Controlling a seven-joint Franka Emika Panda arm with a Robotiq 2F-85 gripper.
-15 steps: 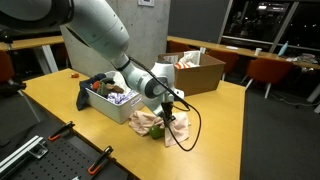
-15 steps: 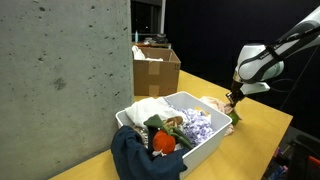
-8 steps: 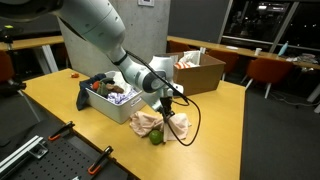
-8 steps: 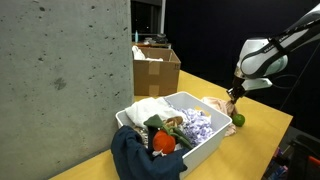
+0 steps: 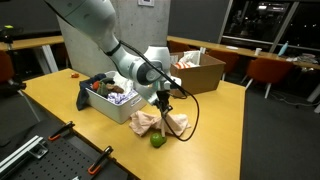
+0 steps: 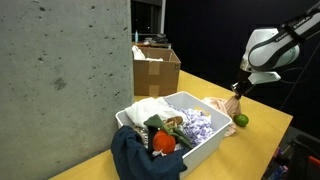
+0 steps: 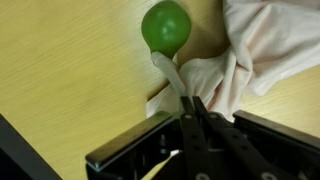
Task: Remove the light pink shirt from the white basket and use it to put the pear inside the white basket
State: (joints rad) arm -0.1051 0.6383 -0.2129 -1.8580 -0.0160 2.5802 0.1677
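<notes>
The robot will next raise its gripper, pull the pinched shirt over and past the green pear (image 5: 158,140) (image 7: 166,27) and then let go of it, because the pear is still uncovered beside the shirt.
The light pink shirt (image 5: 150,122) lies bunched on the yellow table beside the white basket (image 5: 108,104), outside it. It also shows in the wrist view (image 7: 255,45) and in an exterior view (image 6: 228,107). My gripper (image 5: 164,104) is shut on a pinch of the shirt (image 7: 190,98) and lifts that part off the table. The green pear (image 5: 158,140) lies on the table next to the shirt, in front of my fingers in the wrist view (image 7: 166,27). It shows by the basket's corner in an exterior view (image 6: 240,121).
The white basket (image 6: 215,142) holds mixed clothes, with a dark blue garment (image 6: 140,158) hanging over its side. An open cardboard box (image 5: 190,70) stands behind on the table. A concrete pillar (image 6: 60,70) stands close by. Clamps (image 5: 60,135) sit at the table's near edge.
My gripper has risen, pulling the pinched shirt up with it. The pear, partly covered by cloth before, now lies exposed on the table.
</notes>
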